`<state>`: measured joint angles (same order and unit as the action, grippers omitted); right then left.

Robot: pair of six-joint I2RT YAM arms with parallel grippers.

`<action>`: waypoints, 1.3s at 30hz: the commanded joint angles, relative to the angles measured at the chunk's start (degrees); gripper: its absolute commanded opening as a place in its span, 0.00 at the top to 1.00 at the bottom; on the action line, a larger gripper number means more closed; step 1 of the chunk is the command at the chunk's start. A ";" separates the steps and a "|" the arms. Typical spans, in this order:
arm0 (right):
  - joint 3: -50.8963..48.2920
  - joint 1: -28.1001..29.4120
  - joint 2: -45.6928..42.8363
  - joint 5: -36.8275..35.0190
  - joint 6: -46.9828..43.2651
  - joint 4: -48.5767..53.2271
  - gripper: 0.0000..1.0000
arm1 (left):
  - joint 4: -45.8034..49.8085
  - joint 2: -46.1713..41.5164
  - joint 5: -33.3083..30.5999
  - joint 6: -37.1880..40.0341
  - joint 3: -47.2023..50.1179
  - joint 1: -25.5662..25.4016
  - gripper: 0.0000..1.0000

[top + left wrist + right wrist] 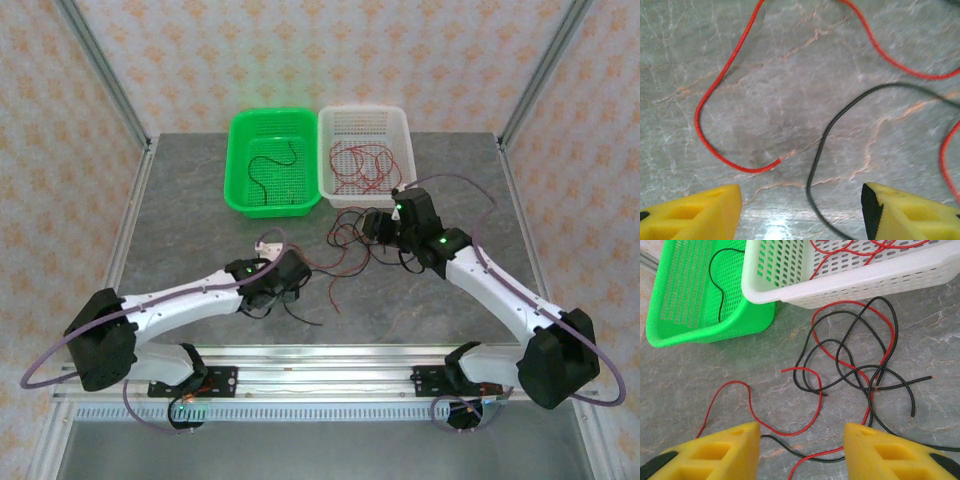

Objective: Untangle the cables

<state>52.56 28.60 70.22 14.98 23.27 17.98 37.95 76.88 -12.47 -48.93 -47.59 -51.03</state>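
Observation:
I will sweep my left gripper farther across, toward my right gripper, to the part of the red cable leaving the tangle (pixel 365 260), where fewer black loops cross.
A loose tangle of thin red and black cables (pixel 345 248) lies mid-table in front of two baskets. In the right wrist view the knot (pixel 856 356) sits ahead of my right gripper (pixel 802 450), which is part open high over the table. A red strand and a black strand run across the gap between its yellow fingers (pixel 720 452), unclamped. My left gripper (pixel 802 215) is open close above the table, with a black cable (pixel 819 150) lying between its jaws, untouched. A red cable (pixel 705 100) loops to its left. From above, my left gripper (pixel 290 285) is left of the tangle and my right gripper (pixel 372 228) is at its right.
A green basket (pixel 240 190) at the back holds one black wire (pixel 268 165). Beside it, a white basket (pixel 398 190) holds several red wires (pixel 360 165). Both baskets (pixel 700 325) (pixel 850 285) stand just beyond the tangle. Frame posts rise at the table's back corners.

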 commanded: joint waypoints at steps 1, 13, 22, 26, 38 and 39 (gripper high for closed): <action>-0.35 0.42 -0.41 0.28 -1.10 -0.59 0.53 | 1.85 3.01 -4.05 4.62 -0.62 -1.83 0.33; -1.66 0.40 -2.33 -3.63 -1.12 2.64 0.53 | -4.62 21.27 0.52 15.74 -17.73 -3.75 0.42; -1.84 -2.52 -7.11 -6.77 -0.77 5.81 0.53 | -7.35 36.72 6.87 32.89 -33.22 -3.09 0.50; -2.08 -3.84 -8.88 -6.76 -0.92 6.85 0.53 | -6.34 40.79 7.44 36.36 -37.04 -0.91 0.53; -1.61 -4.77 -9.60 -6.47 -0.85 7.69 0.53 | -7.63 44.20 9.32 40.92 -40.25 1.02 0.62; -1.50 -4.78 -9.63 -6.45 -0.84 7.82 0.53 | -7.71 44.48 9.76 41.09 -40.14 1.02 0.62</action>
<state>51.29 24.25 61.32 9.87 22.83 24.67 30.00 119.42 -4.21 -9.93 -86.59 -49.98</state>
